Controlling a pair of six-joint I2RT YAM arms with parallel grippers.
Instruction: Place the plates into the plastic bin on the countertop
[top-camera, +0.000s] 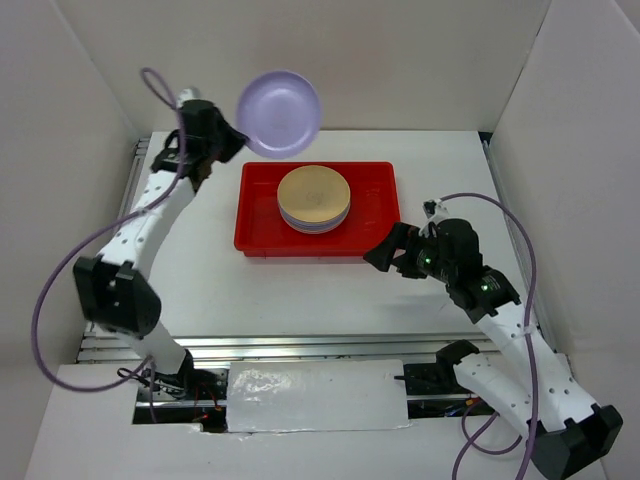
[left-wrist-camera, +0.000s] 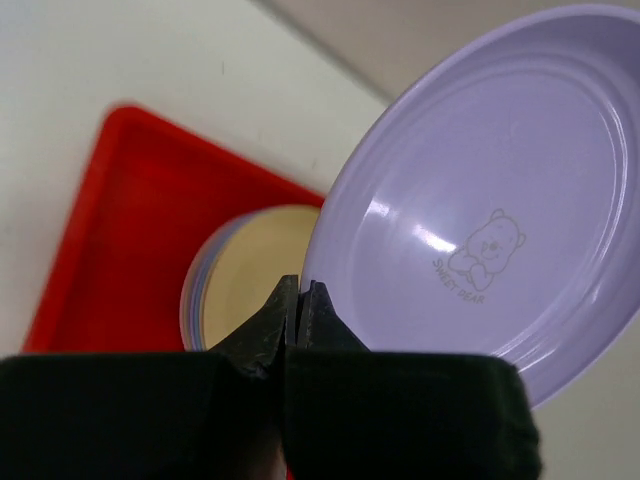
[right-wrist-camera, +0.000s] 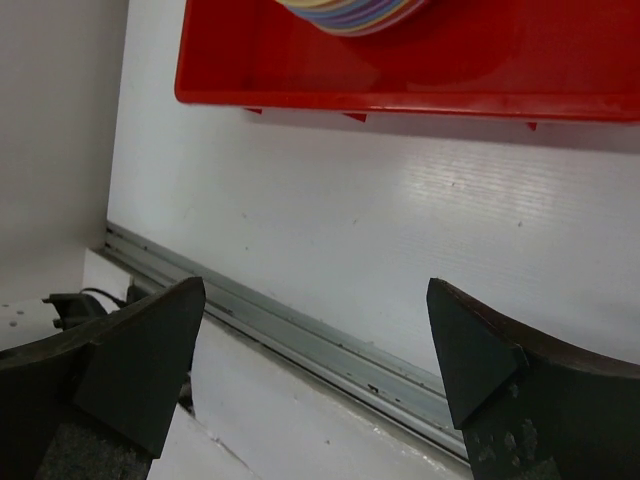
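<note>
I need my left gripper to carry the lilac plate down and back toward the stack next, onto the orange-yellow plate.
The red plastic bin (top-camera: 372, 205) lies at the back middle of the white countertop (top-camera: 300, 290). A stack of plates (top-camera: 314, 200) with an orange-yellow one on top sits in its middle. My left gripper (top-camera: 232, 140) is shut on the rim of a lilac plate (top-camera: 279, 113) and holds it tilted in the air above the bin's back left corner. In the left wrist view the lilac plate (left-wrist-camera: 480, 220) shows a bear print, with the stack (left-wrist-camera: 245, 275) and bin (left-wrist-camera: 110, 230) below. My right gripper (top-camera: 385, 255) is open and empty just right of the bin's front right corner.
White walls enclose the countertop on three sides. A metal rail (top-camera: 300, 345) runs along the near edge, also in the right wrist view (right-wrist-camera: 330, 345). The bin's front wall (right-wrist-camera: 400, 80) fills the top of the right wrist view.
</note>
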